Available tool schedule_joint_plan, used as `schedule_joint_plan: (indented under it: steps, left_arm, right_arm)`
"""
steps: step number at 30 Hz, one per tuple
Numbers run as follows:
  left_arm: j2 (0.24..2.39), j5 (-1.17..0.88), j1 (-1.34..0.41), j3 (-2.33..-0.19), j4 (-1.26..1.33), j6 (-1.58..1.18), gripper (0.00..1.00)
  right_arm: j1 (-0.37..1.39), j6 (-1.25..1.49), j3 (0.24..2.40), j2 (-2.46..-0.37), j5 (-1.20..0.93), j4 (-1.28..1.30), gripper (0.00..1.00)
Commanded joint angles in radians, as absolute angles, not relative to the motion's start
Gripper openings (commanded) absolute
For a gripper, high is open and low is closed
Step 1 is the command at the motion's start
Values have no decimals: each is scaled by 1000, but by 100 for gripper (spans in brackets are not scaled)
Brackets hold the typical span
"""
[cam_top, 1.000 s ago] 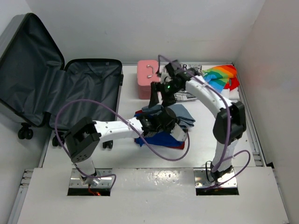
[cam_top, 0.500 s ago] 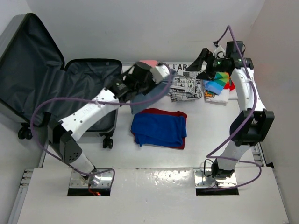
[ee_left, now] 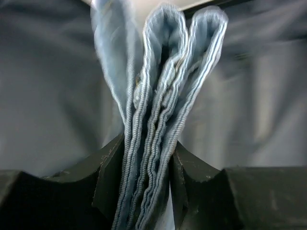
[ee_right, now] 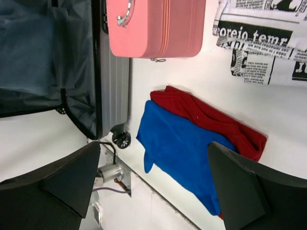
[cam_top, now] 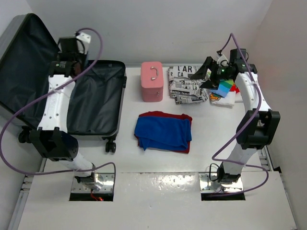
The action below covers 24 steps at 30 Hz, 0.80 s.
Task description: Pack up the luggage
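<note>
The luggage's black-lined base (cam_top: 104, 91) is below my left gripper on the right in the top view, so my left gripper needs to go down toward that side to let go of the denim.
The luggage (cam_top: 93, 98) lies open at the left, silver-grey shell (ee_right: 115, 81) outside and black lining inside, its lid (cam_top: 26, 57) leaning against the wall. My left gripper (cam_top: 66, 57) hovers over the hinge area and is shut on a folded light-blue denim garment (ee_left: 163, 72), whose layers stand pinched between both jaws (ee_left: 146, 153) in front of the dark lining. My right gripper (cam_top: 204, 74) hangs open and empty above the back right of the table; in its wrist view the fingers (ee_right: 153, 167) frame the blue garment (ee_right: 182, 148).
A blue garment (cam_top: 163, 132) lies on a red one (cam_top: 184, 116) mid-table. A small pink case (cam_top: 152, 81) stands behind them. A newspaper-print cloth (cam_top: 187, 86) and a rainbow-coloured cloth (cam_top: 225, 88) lie at the back right. Walls close in left, behind and right.
My left arm swung from mid-table over to the open suitcase, carrying the denim. My right gripper lifted away to the back right and opened wider.
</note>
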<state>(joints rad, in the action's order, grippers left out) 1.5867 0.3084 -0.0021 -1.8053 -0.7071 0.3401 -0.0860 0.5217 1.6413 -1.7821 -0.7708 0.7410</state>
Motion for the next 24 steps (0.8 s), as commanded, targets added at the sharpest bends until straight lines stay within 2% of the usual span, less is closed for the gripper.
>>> schedule_joint_plan:
  steps: [1, 7, 11, 14, 16, 20, 23, 24]
  left_arm:
    - [1581, 382, 78, -1803, -559, 425, 0]
    - [1661, 528, 58, -1622, -244, 505, 0]
    - [1765, 649, -55, -1393, 58, 572, 0]
    - [1918, 619, -101, -1425, 7, 455, 0]
    - [1943, 597, -115, -1458, -58, 402, 0]
    - [1979, 402, -149, -1450, -138, 327, 0]
    - [2005, 356, -179, -1439, -156, 327, 0]
    - [2005, 283, -179, -1439, -166, 348, 0]
  right_arm:
    - [-69, 511, 1637, -1805, -799, 710, 92]
    - [-41, 508, 1637, -1835, -787, 707, 92]
    - [-41, 489, 1637, -1847, -775, 722, 92]
    - [-43, 467, 1644, -1855, -761, 744, 92]
    - [-43, 460, 1644, -1853, -756, 750, 92]
    - [-51, 443, 1655, -1852, -749, 770, 92]
    - [-55, 449, 1654, -1855, -752, 769, 92]
    - [-57, 452, 1655, -1856, -756, 764, 92]
